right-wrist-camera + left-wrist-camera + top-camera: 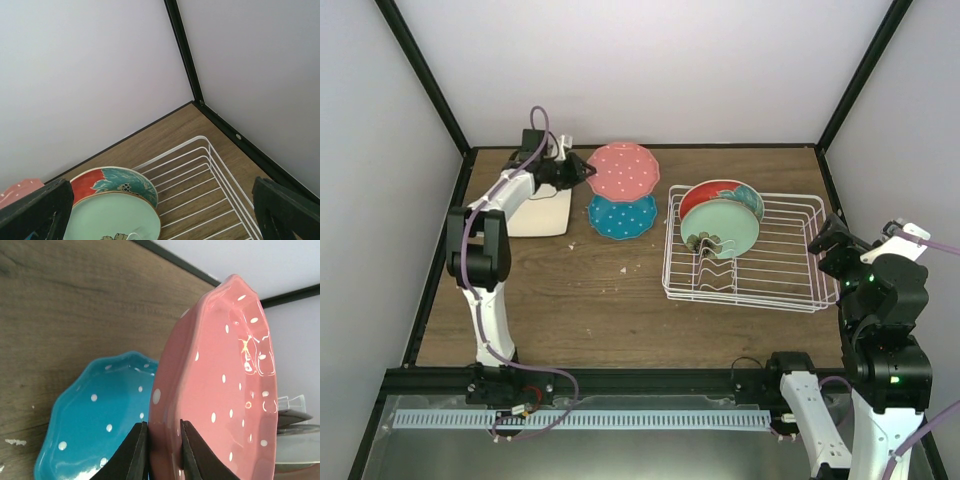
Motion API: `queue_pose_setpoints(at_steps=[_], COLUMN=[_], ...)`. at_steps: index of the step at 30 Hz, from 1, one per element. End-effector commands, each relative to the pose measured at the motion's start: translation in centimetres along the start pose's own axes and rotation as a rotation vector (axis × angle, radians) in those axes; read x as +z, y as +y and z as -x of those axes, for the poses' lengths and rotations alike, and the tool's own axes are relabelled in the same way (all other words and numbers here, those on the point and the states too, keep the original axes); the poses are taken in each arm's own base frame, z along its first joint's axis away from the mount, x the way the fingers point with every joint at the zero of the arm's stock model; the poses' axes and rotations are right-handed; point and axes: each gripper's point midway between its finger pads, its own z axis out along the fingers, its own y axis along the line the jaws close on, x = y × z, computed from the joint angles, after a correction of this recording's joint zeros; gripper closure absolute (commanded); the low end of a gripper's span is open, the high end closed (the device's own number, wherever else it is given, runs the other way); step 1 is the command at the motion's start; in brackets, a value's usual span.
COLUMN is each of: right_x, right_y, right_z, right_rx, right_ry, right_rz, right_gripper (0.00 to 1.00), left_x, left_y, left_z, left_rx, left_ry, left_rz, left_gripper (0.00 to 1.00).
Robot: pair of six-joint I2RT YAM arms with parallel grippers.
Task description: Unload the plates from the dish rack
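My left gripper moves down and back next and releases the pink plate onto the blue polka-dot plate (622,216) (95,415), which lies below it, nearer my base.
My left gripper (588,172) (163,427) is shut on the rim of the pink polka-dot scalloped plate (623,170) (220,390), holding it tilted above the table at the back. The blue polka-dot plate (622,216) (95,415) lies flat on the table just below it. The beige square plate (542,210) lies to the left, under my left arm. The white wire dish rack (790,250) (210,165) holds the red-and-teal plate (720,192) (117,180) and the mint green plate (722,228) (110,215), both upright. The small dark red plate is not visible. My right gripper (835,240) (161,200) is open and empty, above the rack's right end.
Black frame posts and pale walls enclose the wooden table (580,290). The rack's right half (780,270) holds only bare wires. A frame rail runs along the back right corner (235,135).
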Motion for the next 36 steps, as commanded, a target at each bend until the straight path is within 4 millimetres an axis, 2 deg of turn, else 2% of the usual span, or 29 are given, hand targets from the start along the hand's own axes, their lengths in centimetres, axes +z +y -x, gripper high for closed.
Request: queue_pose_setpoints(at_steps=[1,6,10,19,36], right_x=[-1.1,-1.4,-1.3,-0.6,-0.1], right_y=[0.0,-0.2,-0.3,0.1,-0.2], right_z=[1.3,1.6,1.4,1.4,1.1], right_rx=[-0.001,-0.013,-0.015,-0.021,-0.032], right_ry=[-0.035,-0.041,-0.038,-0.032,-0.026], right_rz=[0.003,-0.010,-0.014,-0.009,-0.025], right_gripper=[0.00,0.00,0.00,0.00,0.00], left_x=[0.2,1.0,1.2,2.0,3.9], left_y=[-1.7,0.1,0.0,2.2,3.8], left_z=[-0.6,-2.6,-2.7,-3.9,-6.1], left_rx=[0.063,0.039,0.048,0.042,0.029], left_ry=[-0.004,0.025,0.024,0.048,0.103], left_rz=[-0.057,-0.017,-0.009,0.069,0.122], left_gripper=[0.96,0.96,0.96,0.96,0.94])
